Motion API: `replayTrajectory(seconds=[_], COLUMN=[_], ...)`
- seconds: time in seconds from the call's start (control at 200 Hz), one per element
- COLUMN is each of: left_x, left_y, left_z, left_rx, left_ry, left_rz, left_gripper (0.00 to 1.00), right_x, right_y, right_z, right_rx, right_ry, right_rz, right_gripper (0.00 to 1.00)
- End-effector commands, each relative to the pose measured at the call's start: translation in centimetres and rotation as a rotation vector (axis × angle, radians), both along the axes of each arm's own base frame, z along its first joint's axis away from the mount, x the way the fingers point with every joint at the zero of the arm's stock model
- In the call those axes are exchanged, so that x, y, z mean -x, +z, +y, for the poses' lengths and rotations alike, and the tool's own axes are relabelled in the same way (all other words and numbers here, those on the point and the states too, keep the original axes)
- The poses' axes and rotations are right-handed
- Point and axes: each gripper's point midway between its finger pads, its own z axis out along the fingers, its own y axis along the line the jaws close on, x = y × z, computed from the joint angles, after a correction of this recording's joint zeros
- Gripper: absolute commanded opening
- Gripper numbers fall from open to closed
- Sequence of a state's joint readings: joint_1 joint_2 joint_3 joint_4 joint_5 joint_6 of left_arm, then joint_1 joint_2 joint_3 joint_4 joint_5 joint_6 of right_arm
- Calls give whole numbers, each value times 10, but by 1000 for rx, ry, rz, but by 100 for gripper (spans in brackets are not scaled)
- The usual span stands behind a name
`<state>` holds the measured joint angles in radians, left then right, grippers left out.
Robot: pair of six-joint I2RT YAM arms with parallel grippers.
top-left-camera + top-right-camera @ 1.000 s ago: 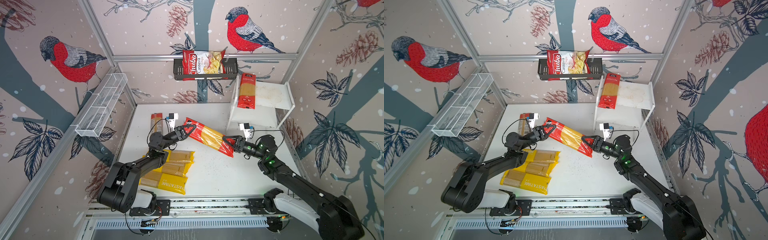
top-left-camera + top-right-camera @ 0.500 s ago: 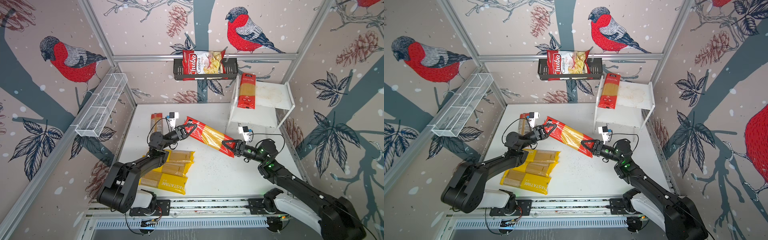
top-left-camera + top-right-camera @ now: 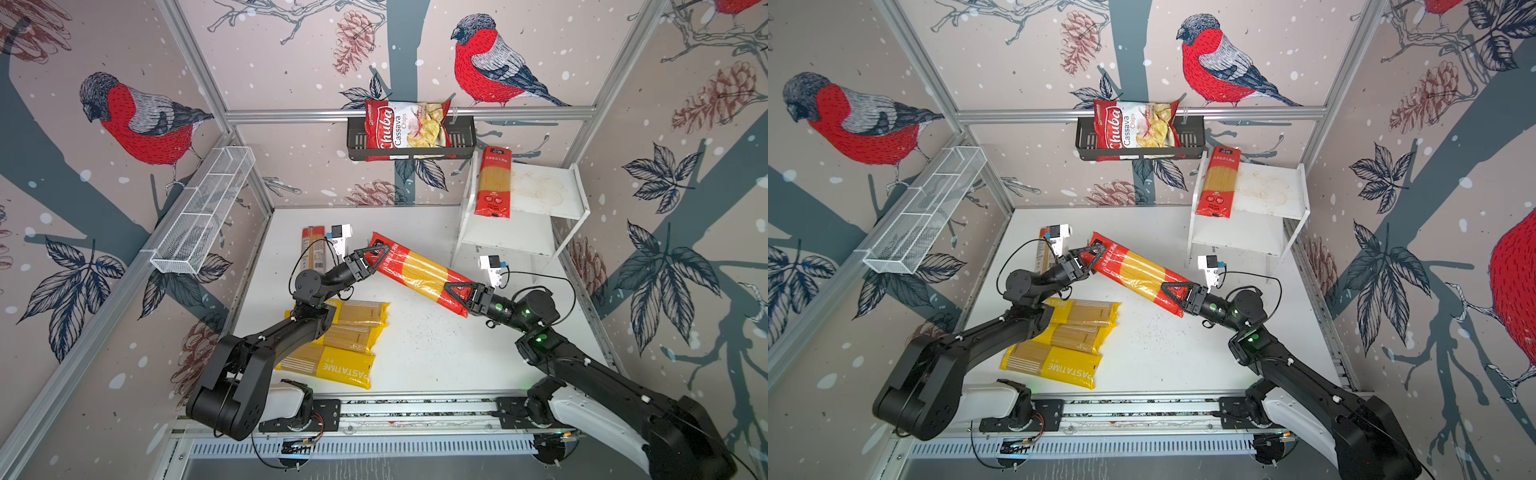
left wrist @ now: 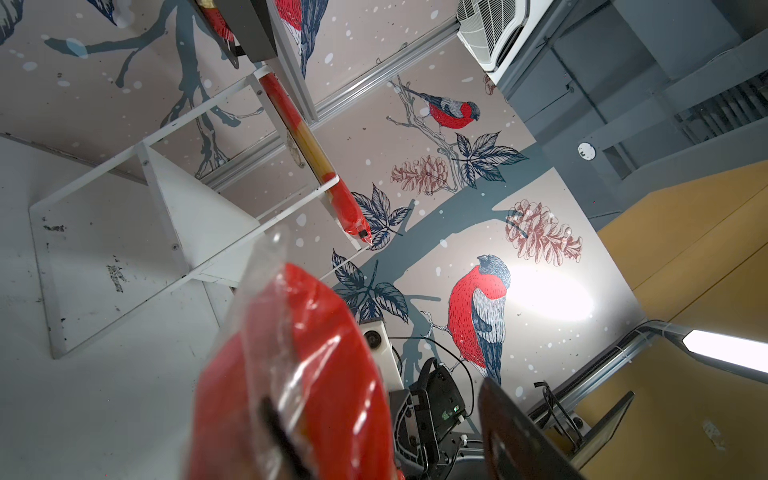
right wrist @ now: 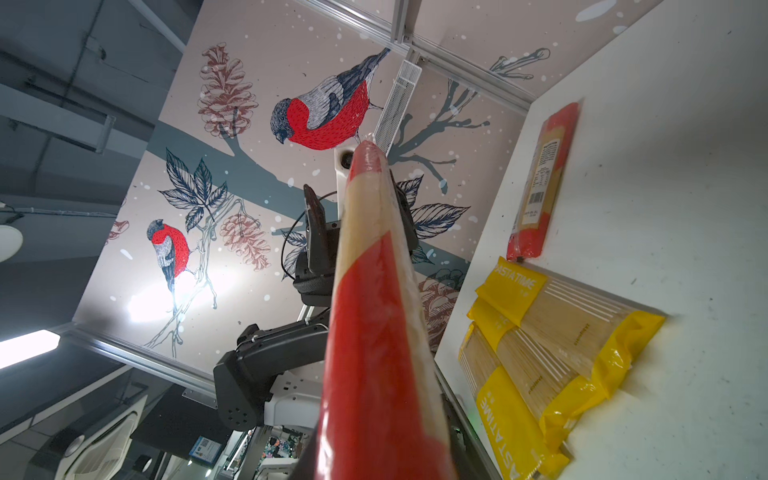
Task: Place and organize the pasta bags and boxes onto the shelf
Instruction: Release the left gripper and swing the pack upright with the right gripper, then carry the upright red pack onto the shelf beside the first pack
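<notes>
The packet in my right gripper needs to go up and outward, turning toward the back wall, for release beside the first red packet, where the shelf top is bare (image 3: 531, 185).
A red pasta packet (image 3: 419, 272) (image 3: 1138, 272) hangs slanted above the table between both grippers. My right gripper (image 3: 455, 291) (image 3: 1173, 291) (image 5: 374, 457) is shut on its lower end (image 5: 374, 311). My left gripper (image 3: 376, 255) (image 3: 1092, 255) (image 4: 386, 436) stands open around the upper end (image 4: 291, 365), one finger (image 4: 511, 436) well apart from it. A second red packet (image 3: 493, 183) (image 3: 1219, 183) (image 4: 307, 145) lies on the shelf (image 3: 552, 195) (image 3: 1271, 191) (image 4: 104, 257) top, overhanging its front. Three yellow packets (image 3: 345, 336) (image 3: 1067, 336) (image 5: 540, 345) lie on the table. Another red packet (image 3: 312, 249) (image 5: 544, 178) lies behind the left arm.
A Chuba chips bag (image 3: 405, 131) sits in the black basket (image 3: 461, 137) on the back wall. A white wire-mesh basket (image 3: 203, 212) hangs on the left wall. The shelf's lower board (image 3: 507, 239) is bare.
The left gripper has opened round the packet's upper end. The right gripper moved onto the lower end and closed on it.
</notes>
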<state>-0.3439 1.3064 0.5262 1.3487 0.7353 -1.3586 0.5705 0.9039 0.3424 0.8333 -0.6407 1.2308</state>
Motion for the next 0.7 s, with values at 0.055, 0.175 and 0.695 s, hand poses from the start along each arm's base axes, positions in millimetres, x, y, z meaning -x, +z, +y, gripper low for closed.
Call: replayTrajectory(seconds=[0.055, 0.175, 0.695], left_x=[8, 11, 16], left_y=[22, 27, 27], left_z=[10, 13, -3], left_rx=[14, -3, -104], left_ry=[72, 99, 137], left_rz=[-111, -129, -149], left_gripper=[75, 78, 81], right_x=[-14, -23, -69], right_y=[73, 97, 190], right_z=[-23, -39, -174], right_rx=[-147, -177, -352], right_ry=[-175, -281, -992], right_rz=[-186, -208, -125], right_gripper=[6, 0, 0])
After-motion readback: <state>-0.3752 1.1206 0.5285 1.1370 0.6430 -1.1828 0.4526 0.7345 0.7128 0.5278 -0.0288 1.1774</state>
